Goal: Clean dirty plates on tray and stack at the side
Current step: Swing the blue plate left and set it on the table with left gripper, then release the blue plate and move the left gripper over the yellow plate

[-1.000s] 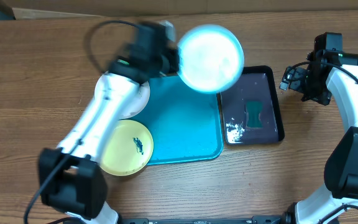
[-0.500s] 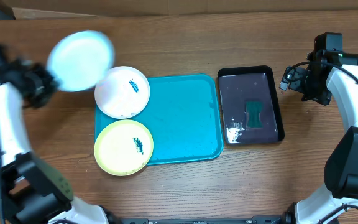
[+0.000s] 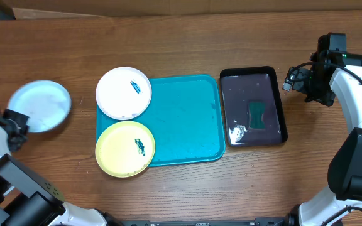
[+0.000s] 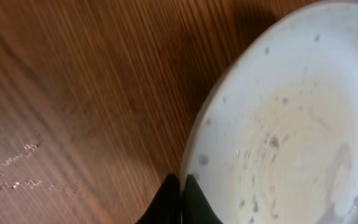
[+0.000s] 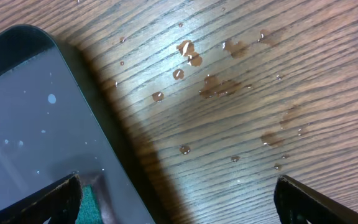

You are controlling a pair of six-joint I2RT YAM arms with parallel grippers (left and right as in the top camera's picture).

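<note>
The pale blue plate needs to go toward the teal tray (image 3: 187,119) and down with my left gripper. The bare wood beside the white plate is clear there, so my left gripper should release the plate on it.
My left gripper (image 3: 16,123) is shut on the rim of the pale blue plate (image 3: 40,105), low over the wood at the far left of the table. In the left wrist view the plate (image 4: 291,124) fills the right side, with my shut fingertips (image 4: 180,199) pinching its edge. The white plate (image 3: 124,93) and the yellow plate (image 3: 125,148), each with a dark smear, overlap the left rim of the teal tray (image 3: 187,119). My right gripper (image 3: 307,85) is open and empty, above the table right of the black tray, its fingers wide apart (image 5: 179,199).
A black tray (image 3: 254,107) holds a green sponge (image 3: 257,115) and white foam, right of the teal tray. It also shows in the right wrist view (image 5: 23,118). Water drops (image 5: 216,81) lie on the wood beside it.
My left arm has swung the pale blue plate from above the black tray, across the table, down to the far left side. The right arm has not moved.
</note>
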